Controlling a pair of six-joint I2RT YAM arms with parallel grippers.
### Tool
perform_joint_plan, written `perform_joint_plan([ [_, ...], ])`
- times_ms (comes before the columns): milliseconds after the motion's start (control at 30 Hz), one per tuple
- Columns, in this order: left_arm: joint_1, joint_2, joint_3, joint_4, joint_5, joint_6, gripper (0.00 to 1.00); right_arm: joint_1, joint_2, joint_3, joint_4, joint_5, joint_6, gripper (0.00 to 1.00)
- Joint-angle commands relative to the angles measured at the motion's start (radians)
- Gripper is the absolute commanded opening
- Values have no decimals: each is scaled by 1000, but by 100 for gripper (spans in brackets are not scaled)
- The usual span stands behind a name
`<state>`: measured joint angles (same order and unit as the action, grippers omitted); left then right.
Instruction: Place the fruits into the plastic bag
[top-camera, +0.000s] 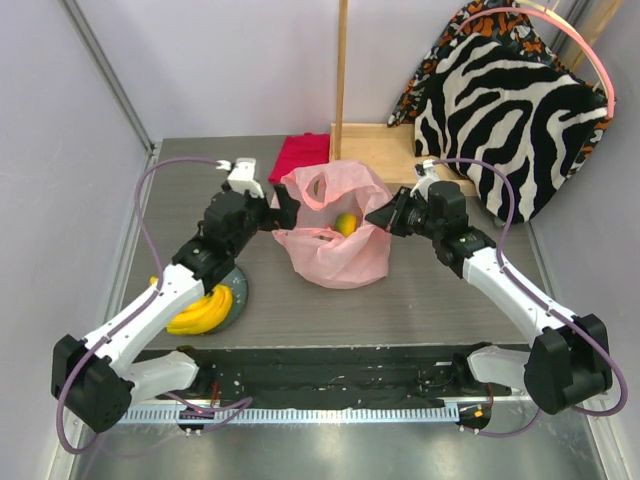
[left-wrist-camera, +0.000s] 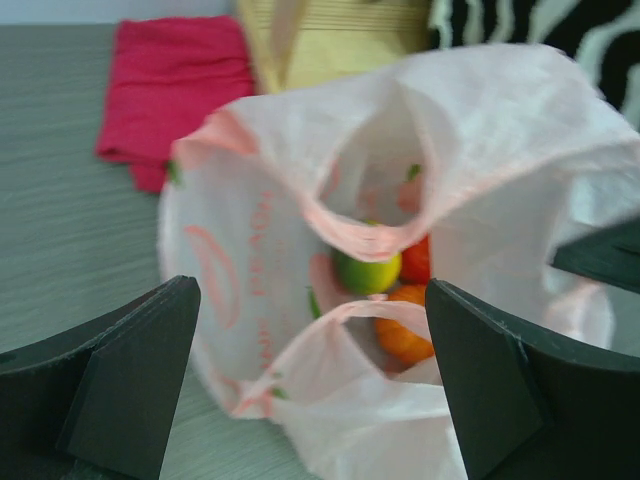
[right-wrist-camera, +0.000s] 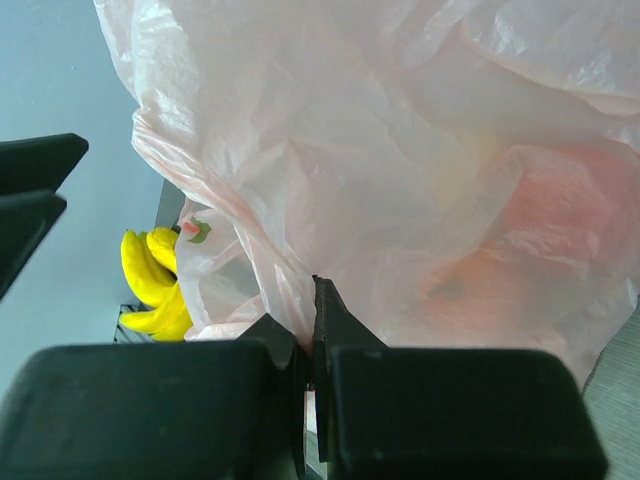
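Observation:
Next, my left gripper draws back and lowers onto the bananas' far end, since the bananas lie below it, to its left in the top view.
The translucent pink plastic bag (top-camera: 336, 232) stands mid-table with its mouth open upward. Inside it lie the green fruit (left-wrist-camera: 366, 271), the red fruit (left-wrist-camera: 416, 260) and the orange fruit (left-wrist-camera: 405, 335). My right gripper (right-wrist-camera: 306, 300) is shut on the bag's right edge (right-wrist-camera: 290, 290) and holds it up. My left gripper (top-camera: 287, 208) is open and empty at the bag's left side, its fingers (left-wrist-camera: 130, 375) wide apart facing the bag's mouth. The yellow bananas (top-camera: 203, 313) lie on the grey-blue plate (top-camera: 240, 288) at front left, partly under my left arm; they also show in the right wrist view (right-wrist-camera: 150, 285).
A folded magenta-red cloth (top-camera: 303, 157) lies behind the bag. A wooden tray (top-camera: 385, 150) and upright post (top-camera: 341, 70) stand at the back. A zebra-print cushion (top-camera: 510, 110) leans at the back right. Grey walls close the left side.

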<state>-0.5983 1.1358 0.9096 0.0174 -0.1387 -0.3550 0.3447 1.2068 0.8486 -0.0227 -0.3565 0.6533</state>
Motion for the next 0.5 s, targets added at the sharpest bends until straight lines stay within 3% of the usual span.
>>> perform_joint_plan([
  [0,90,-89,-46,-100,-102,-136,100,-3,8,0,38,8,-15,1],
  [167,143,-192,-139,-287,-396,-221,100,-3,10,3,40,7,-14,1],
  [333,226,-327,-236,-479,-576,-450,100,-3,11,0,44,2,-15,1],
  [467,236,-412,-300,-580,-682,-518,100,-3,17,-5,56,-10,-11,1],
])
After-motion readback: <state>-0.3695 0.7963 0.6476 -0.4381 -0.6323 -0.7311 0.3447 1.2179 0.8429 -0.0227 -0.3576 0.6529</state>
